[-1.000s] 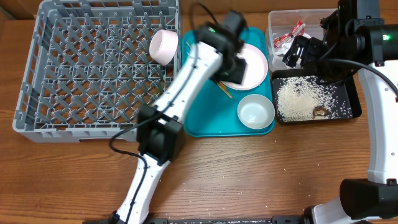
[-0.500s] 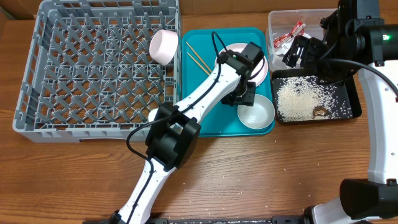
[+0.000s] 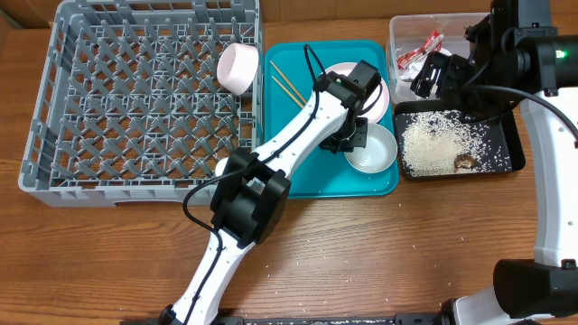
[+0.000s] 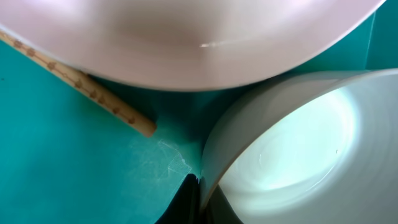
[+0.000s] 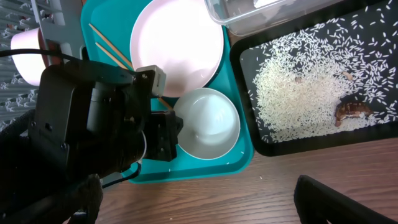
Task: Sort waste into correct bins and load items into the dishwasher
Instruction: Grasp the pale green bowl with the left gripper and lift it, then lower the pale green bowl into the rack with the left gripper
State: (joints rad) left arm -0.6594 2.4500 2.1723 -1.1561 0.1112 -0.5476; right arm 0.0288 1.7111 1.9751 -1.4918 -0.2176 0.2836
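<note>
The left gripper lifts toward the grey rack [image 3: 135, 99] next, tips the bowl sideways and brings it down into the rack's wires [image 3: 226, 118] beside the other bowl, since that spot stands empty.
My left gripper [image 3: 352, 138] is shut on the left rim of a white bowl [image 3: 375, 151] on the teal tray [image 3: 307, 171]. In the left wrist view its dark fingers pinch the rim of this bowl [image 4: 298, 149], with the round white plate [image 4: 186, 37] just behind and a wooden chopstick [image 4: 93, 93] running under the plate's edge. The chopsticks [image 3: 287, 88] lie left of the plate [image 3: 379, 101]. A pale pink bowl [image 3: 239, 68] lies on its side at the grey rack's [image 3: 135, 99] right edge. My right gripper [image 5: 205, 208] hangs open, high over the bins.
The clear tub [image 3: 406, 32] at the back right holds a red-and-white wrapper [image 3: 420, 54]. In front of it the black tray [image 3: 506, 167] carries white rice [image 3: 433, 144] and a brown lump [image 3: 465, 162]. Stray grains dot the wooden table [image 3: 361, 262].
My left arm swung from over the plate down to the bowl. Its jaws closed on the rim, and the bowl shifted slightly toward the plate. The right arm stayed put.
</note>
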